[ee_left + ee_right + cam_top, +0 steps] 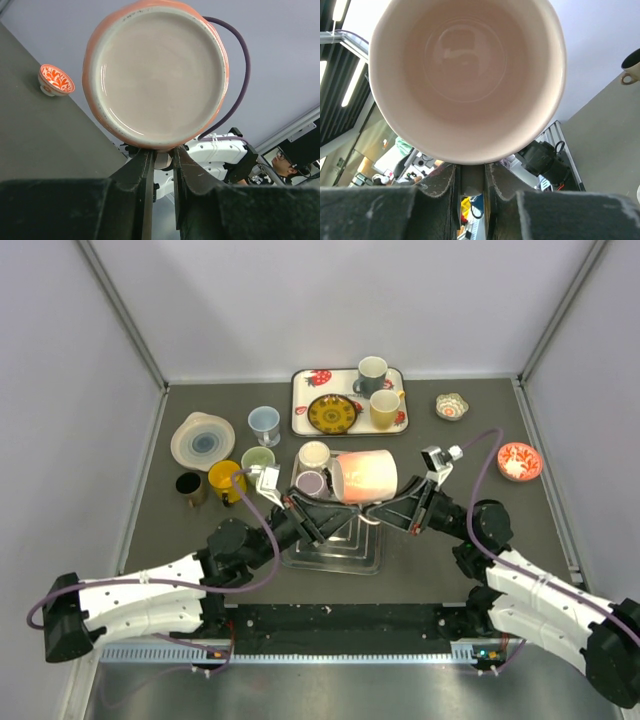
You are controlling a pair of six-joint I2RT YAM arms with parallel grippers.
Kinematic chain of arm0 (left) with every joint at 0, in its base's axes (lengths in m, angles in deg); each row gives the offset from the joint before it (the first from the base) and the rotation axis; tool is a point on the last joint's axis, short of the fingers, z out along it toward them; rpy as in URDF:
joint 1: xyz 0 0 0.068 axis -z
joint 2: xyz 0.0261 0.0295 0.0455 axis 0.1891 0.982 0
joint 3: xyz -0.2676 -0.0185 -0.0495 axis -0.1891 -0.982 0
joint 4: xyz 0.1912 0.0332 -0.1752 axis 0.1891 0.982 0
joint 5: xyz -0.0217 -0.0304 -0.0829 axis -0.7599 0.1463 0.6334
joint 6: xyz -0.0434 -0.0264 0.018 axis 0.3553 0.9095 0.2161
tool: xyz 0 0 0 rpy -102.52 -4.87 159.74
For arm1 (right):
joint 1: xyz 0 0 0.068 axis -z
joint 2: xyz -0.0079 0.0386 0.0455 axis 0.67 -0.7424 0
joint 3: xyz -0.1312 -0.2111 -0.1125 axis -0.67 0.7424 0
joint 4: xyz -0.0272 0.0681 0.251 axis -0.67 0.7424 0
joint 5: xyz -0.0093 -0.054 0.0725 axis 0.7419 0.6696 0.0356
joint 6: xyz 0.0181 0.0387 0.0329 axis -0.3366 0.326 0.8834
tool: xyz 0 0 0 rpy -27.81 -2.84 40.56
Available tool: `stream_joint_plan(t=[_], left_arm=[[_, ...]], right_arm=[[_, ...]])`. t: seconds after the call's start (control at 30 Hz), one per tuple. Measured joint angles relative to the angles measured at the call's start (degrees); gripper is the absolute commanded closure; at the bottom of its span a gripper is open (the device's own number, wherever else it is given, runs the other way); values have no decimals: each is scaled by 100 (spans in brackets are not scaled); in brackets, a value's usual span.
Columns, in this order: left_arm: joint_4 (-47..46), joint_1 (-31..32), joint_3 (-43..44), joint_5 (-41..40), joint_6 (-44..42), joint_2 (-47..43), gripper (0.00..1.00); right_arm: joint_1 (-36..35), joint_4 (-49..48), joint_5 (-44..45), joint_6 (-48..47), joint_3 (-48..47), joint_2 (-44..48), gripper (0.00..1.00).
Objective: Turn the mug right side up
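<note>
The mug's opening faces sideways, so next the right gripper will move outward, tip down, lower the mug (pixel 365 475) onto bare tabletop by the red bowl and let go of it.
The mug (pixel 365 475), salmon pink outside and cream inside, hangs on its side in the air over the middle of the table. Its mouth faces right and its handle points down. My left gripper (pixel 338 510) comes in from the left and is shut on the handle. The left wrist view looks at the mug's flat base (pixel 157 75), with the left gripper (pixel 164 156) pinching the handle below it. My right gripper (pixel 378 508) comes from the right, shut on the same handle. The right wrist view looks into the mug's open mouth (pixel 465 75), above the right gripper (pixel 472 172).
A silver metal tray (pixel 335 552) lies under the mug, with a white cup (pixel 314 453) and a purple cup (pixel 310 481) in the left part of it. A yellow mug (pixel 225 480), green cup (pixel 258 458) and bowls (pixel 203 438) stand left. A strawberry tray (pixel 300 400) is behind, a red bowl (pixel 519 460) right.
</note>
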Motion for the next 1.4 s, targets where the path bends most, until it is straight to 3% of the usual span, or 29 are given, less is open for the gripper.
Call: stream_joint_plan(t=[0.03,0.07,0.1,0.17,0.3,0.4,0.53,0.63,0.77,0.93,1.13,1.4], left_arm=[[0,0,-20,4,-2,-22,82],[7,0,-39,9,-2,-42,61],[20,0,-57,11,-2,-61,48],[166,-7,-76,33,0,-127,31],[793,-44,-109,-24,-57,-415,19],[1340,-155,-103,-199,-164,-765,15],[2234,-330,66,-647,-404,-1204,14],[3012,-369,367,-1161,-590,-1412,15],[4100,-376,885,-1919,-774,-1467,18],[5139,-396,1305,-2538,-909,-1344,19],[6070,-407,1480,-3169,-973,-1248,19],[6369,-417,1443,-3477,-1084,-1655,19]], right_arm=[[0,-4,-26,7,0,-11,100],[0,0,-42,4,-2,-15,100],[0,28,-61,0,0,-13,100],[-2,94,-92,-59,-2,7,100],[0,485,-74,-299,-33,254,100],[2,1069,-50,-573,-216,472,100],[33,3075,400,-1528,-1021,820,100],[50,5598,1626,-2612,-2389,684,100],[271,7667,3574,-3687,-3886,-63,100],[905,8894,4981,-4446,-4214,-955,100],[1989,9639,5394,-4734,-4247,-2461,100],[2363,9882,5665,-4927,-5112,-3858,100]])
